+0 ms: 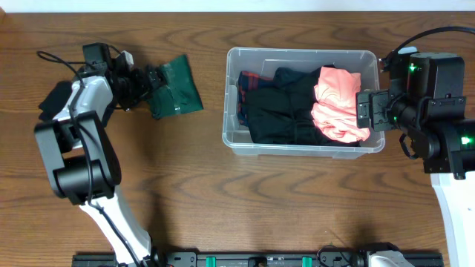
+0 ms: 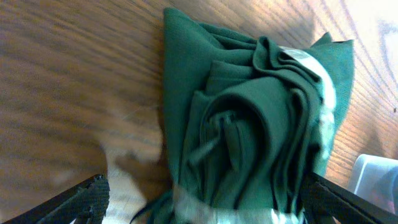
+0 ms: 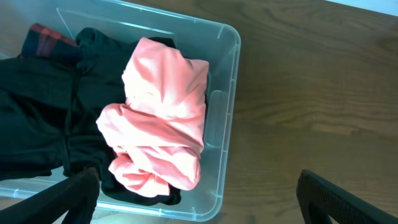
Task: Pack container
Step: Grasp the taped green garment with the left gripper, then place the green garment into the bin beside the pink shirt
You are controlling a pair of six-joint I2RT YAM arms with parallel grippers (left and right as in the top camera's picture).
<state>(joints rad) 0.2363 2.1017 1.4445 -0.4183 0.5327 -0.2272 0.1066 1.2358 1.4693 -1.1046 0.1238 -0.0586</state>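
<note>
Next, my left gripper will slide toward the right in the overhead view, onto the green garment's bunched edge (image 1: 159,96) (image 2: 227,198), and close, because its open fingers straddle the cloth.
The clear container (image 1: 300,147) stands mid-table and holds a black garment (image 1: 282,111), a pink garment (image 1: 338,104) and a red plaid cloth (image 1: 245,78). A dark green garment (image 1: 178,87) lies crumpled on the table to its left. My left gripper (image 1: 151,80) is open at the green garment's left edge. In the left wrist view its fingers (image 2: 205,211) straddle the green garment (image 2: 249,124). My right gripper (image 1: 365,111) is open and empty over the container's right end. In the right wrist view its fingers (image 3: 202,208) sit above the container wall (image 3: 224,124), beside the pink garment (image 3: 165,118).
The wooden table (image 1: 223,200) runs all round the container. A black rail (image 1: 260,259) lies along the front edge. A corner of the container (image 2: 376,177) shows at the lower right of the left wrist view.
</note>
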